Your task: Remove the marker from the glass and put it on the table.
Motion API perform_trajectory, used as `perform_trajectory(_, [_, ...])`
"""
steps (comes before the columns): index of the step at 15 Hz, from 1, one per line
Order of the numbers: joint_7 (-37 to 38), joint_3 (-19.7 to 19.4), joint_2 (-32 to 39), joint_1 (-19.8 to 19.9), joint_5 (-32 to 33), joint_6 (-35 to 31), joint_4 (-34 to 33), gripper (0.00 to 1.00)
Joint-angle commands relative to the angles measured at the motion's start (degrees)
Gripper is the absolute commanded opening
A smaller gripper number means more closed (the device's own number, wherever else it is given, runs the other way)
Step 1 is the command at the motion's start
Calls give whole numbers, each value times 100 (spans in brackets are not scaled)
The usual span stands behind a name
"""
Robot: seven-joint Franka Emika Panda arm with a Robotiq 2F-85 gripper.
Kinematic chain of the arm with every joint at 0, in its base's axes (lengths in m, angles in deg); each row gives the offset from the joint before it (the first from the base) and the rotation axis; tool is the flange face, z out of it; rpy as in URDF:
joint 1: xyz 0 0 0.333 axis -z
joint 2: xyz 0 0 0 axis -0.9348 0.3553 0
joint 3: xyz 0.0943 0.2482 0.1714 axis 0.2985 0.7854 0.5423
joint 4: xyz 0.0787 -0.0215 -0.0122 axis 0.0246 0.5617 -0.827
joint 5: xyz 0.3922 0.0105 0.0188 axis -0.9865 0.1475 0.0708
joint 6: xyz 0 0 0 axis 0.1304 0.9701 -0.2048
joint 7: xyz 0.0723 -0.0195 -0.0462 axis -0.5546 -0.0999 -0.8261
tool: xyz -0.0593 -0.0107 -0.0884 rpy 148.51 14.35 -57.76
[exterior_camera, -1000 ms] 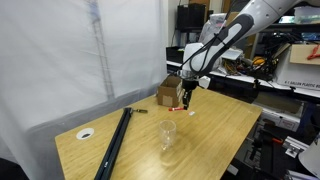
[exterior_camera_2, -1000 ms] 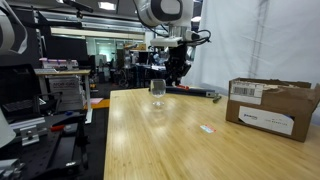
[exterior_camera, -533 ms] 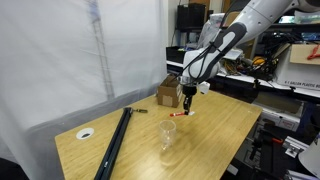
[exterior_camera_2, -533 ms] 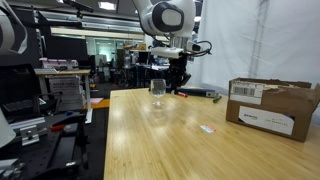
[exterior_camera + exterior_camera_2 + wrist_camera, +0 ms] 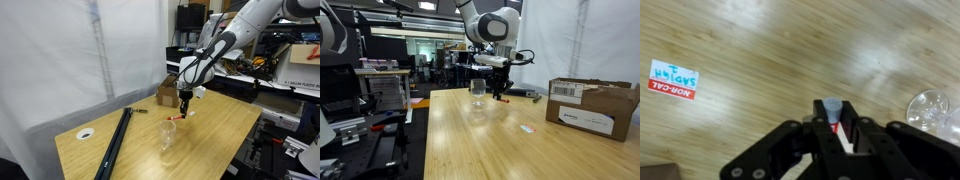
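The marker will next go down onto the bare wood between the sticker and the glass (image 5: 167,136), and my gripper will let go of it there.
My gripper (image 5: 184,108) is shut on the marker (image 5: 833,118), a slim whitish stick with a red band and a pale blue end that pokes out between the fingers in the wrist view. Its red tip (image 5: 172,118) shows just below the fingers in an exterior view, close above the light wooden table (image 5: 215,125). The clear glass (image 5: 167,136) stands upright and empty near the middle of the table, apart from the gripper. It shows in both exterior views (image 5: 477,88), and its rim (image 5: 931,108) is at the right of the wrist view.
A brown cardboard box (image 5: 168,92) sits at the table's far corner and also shows in an exterior view (image 5: 590,106). A long black bar (image 5: 113,142) lies along the left side. A white-and-red sticker (image 5: 673,80) lies on the wood.
My gripper has moved down with the marker in it. The glass and the box have not moved.
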Motion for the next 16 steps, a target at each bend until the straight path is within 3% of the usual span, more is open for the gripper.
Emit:
perform_trajectory(1, [-138,134,200,146,42,47,-287,5])
perform_trajectory(12, [-150,151,568,182,90,50,-583,5])
perform_trajectory(14, [-153,175,570,198,60,63,-583,47])
perform_trajectory(16, [-143,182,567,200,48,58,-579,51])
